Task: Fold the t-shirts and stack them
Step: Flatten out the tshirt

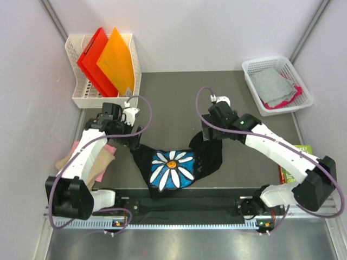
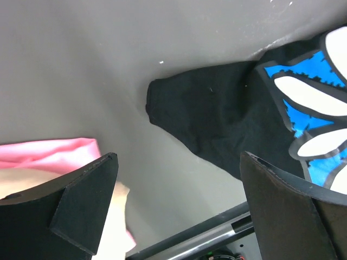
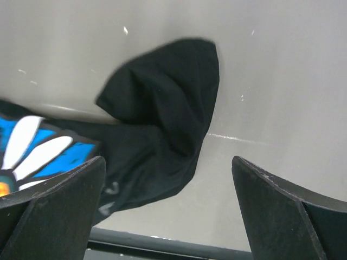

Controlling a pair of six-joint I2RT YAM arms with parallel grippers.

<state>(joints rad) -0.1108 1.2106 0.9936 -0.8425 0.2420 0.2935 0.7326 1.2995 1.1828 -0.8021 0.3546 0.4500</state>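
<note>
The left gripper needs to move down next with its fingers open, onto the t-shirt's blunt sleeve end (image 1: 135, 152) (image 2: 157, 106) below it, because that sleeve end sticks out clear of the daisy patch onto bare mat.
The black t-shirt with the white daisy on a blue patch (image 1: 172, 168) lies crumpled on the dark mat near the front edge. Its left sleeve shows in the left wrist view (image 2: 206, 116), its right sleeve in the right wrist view (image 3: 162, 108). My left gripper (image 1: 134, 142) hovers open above the left sleeve, holding nothing. My right gripper (image 1: 207, 134) hovers open above the right sleeve, holding nothing. Pink and tan shirts (image 1: 100, 160) lie stacked at the left under my left arm; they also show in the left wrist view (image 2: 49, 157).
A white bin (image 1: 76, 95) at the back left holds red and orange folders (image 1: 105, 62). A white basket (image 1: 255, 70) at the back right holds grey and pink cloth. A colourful book (image 1: 303, 149) lies at the right edge under my right arm.
</note>
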